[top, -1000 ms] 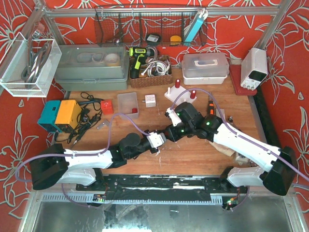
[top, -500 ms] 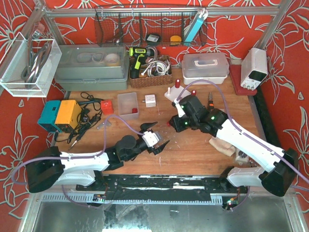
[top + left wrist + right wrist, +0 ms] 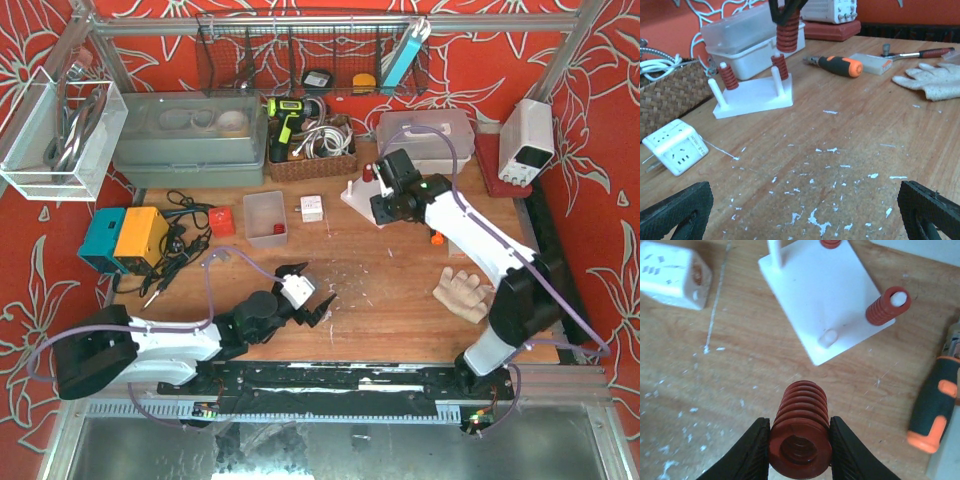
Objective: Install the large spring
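I will move my right gripper outward next, lower the spring over the bare peg at the plate's near corner [image 3: 828, 337] and let go, since the peg is below and outward.
The large spring [image 3: 800, 440], thick, red and coiled, sits clamped between the black fingers of my right gripper [image 3: 800, 452], which is shut on it. It hangs just in front of the white peg plate [image 3: 825, 295], near a short bare peg [image 3: 827, 337]. Two pegs carry small red springs [image 3: 887, 306]. The left wrist view shows the large spring [image 3: 788, 32] held upright above the plate [image 3: 754, 97]. My left gripper [image 3: 312, 290] stands wide open and empty over bare wood at mid-table, well short of the plate [image 3: 352, 192].
A white power adapter [image 3: 674, 149] lies left of the plate. An orange-and-black screwdriver [image 3: 840, 65] lies to its right, with a glove [image 3: 462, 292] nearer the front. A wicker basket [image 3: 670, 90] and a white lidded box [image 3: 425, 140] stand behind.
The right arm carried the large spring from mid-table back to the peg plate. The left gripper opened wide and drew away to the left.
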